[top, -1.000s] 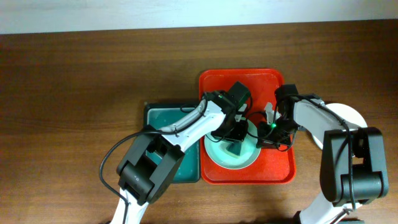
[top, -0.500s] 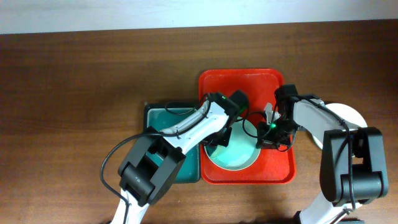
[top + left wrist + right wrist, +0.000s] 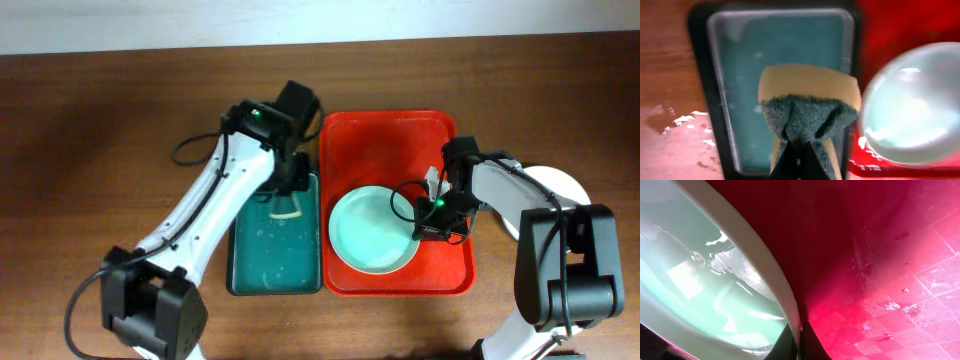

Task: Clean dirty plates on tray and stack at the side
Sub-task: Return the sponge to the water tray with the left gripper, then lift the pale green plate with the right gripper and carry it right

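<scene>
My left gripper should go down next toward the middle of the basin and let go of the sponge [image 3: 807, 107], because it hangs above the bottom of the teal basin, close to the side of the tray.
The pale mint plate [image 3: 368, 232] lies on the red tray [image 3: 390, 135], wet and glossy. My right gripper [image 3: 430, 214] is shut on the plate's right rim; in the right wrist view the rim [image 3: 767, 265] runs down between the fingers [image 3: 797, 341] above the tray floor [image 3: 890, 255]. My left gripper [image 3: 291, 182] is shut on a yellow-and-green sponge [image 3: 807, 107] and holds it over the dark teal basin [image 3: 785, 47], left of the tray. The mint plate also shows in the left wrist view [image 3: 912, 107]. A white plate [image 3: 562, 187] lies on the table right of the tray, partly under the right arm.
The teal basin [image 3: 262, 265] holds a little water and sits against the tray's left side. Water drops lie on the wooden table [image 3: 682, 120] left of the basin. The table's far edge [image 3: 150, 48] meets a white wall.
My left gripper has lifted the sponge off the mint plate and swung left, from over the tray to over the teal basin. The right gripper has kept its hold on the rim.
</scene>
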Controlling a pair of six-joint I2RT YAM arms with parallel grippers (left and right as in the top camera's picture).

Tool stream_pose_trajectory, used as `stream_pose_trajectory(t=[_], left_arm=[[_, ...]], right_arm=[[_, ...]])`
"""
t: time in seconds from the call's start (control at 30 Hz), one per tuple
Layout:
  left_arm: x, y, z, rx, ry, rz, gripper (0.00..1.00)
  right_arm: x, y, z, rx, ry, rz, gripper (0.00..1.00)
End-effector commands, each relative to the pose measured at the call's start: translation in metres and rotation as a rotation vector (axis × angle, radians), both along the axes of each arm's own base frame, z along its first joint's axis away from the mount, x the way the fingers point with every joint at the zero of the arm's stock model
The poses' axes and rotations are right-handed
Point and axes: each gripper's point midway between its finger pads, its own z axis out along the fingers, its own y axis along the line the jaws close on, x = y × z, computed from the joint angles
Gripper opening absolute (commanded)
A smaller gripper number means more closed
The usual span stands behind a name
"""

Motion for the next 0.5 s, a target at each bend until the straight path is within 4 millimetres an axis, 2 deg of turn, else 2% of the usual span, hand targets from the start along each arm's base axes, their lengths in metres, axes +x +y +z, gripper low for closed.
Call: stream_pose_trajectory(t=[0.0, 0.07, 0.13, 0.23, 0.33, 0.47], left_arm=[[-0.007, 0.026, -0.046, 0.07, 0.051, 0.022, 0.0], [-0.012, 0.027, -0.068, 0.059, 0.063, 0.025, 0.0], [-0.016, 0.029, -0.081, 0.062, 0.069, 0.025, 0.0], [-0.021, 0.023, -0.086, 0.023, 0.089, 0.023, 0.14], [-0.02, 0.012, -0.073, -0.048, 0.079, 0.018, 0.28], [-0.013, 0.016, -0.039, -0.104, 0.01, 0.041, 0.4]], right_arm=[[-0.012, -0.015, -0.015, -0.086, 0.051, 0.004, 0.04], [-0.012, -0.015, -0.015, -0.086, 0.051, 0.004, 0.04], [-0.012, -0.015, -0.015, -0.086, 0.05, 0.004, 0.04], [-0.011, -0.015, -0.015, -0.085, 0.047, 0.004, 0.04], [-0.01, -0.015, -0.008, -0.085, 0.037, 0.004, 0.04], [0.001, -0.015, 0.034, -0.084, -0.029, 0.001, 0.04]])
